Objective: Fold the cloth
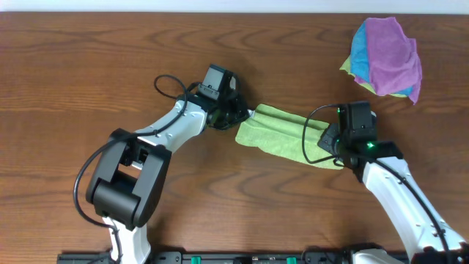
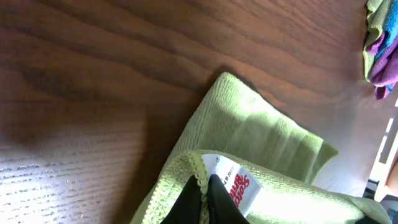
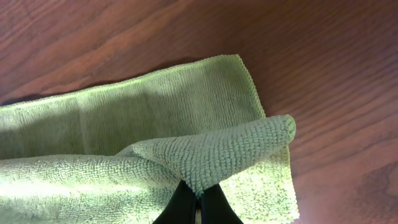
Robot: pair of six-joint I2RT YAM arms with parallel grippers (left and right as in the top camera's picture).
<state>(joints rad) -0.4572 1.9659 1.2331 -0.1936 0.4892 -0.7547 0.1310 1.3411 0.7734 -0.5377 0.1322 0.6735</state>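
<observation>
That piece of cloth is below my right gripper and outward of it. Next I will move my right gripper outward and down to cover the cloth's lower layer's bare far edge (image 1: 322,124) (image 3: 202,70) and let go.
The lime-green cloth (image 1: 282,132) lies as a long folded strip across the middle of the wooden table, between my two grippers. My left gripper (image 1: 238,116) is shut on its left end, pinching the hemmed edge beside the white tag (image 2: 236,182); the cloth (image 2: 261,134) spreads away from the jaws (image 2: 204,194). My right gripper (image 1: 330,143) is shut on the right end, holding a lifted fold of cloth (image 3: 211,155) at the jaws (image 3: 198,193) above the lower layer.
A pile of purple, blue and yellow-green cloths (image 1: 387,57) sits at the table's far right; it also shows at the right edge of the left wrist view (image 2: 382,43). Black cables loop off both arms near the cloth.
</observation>
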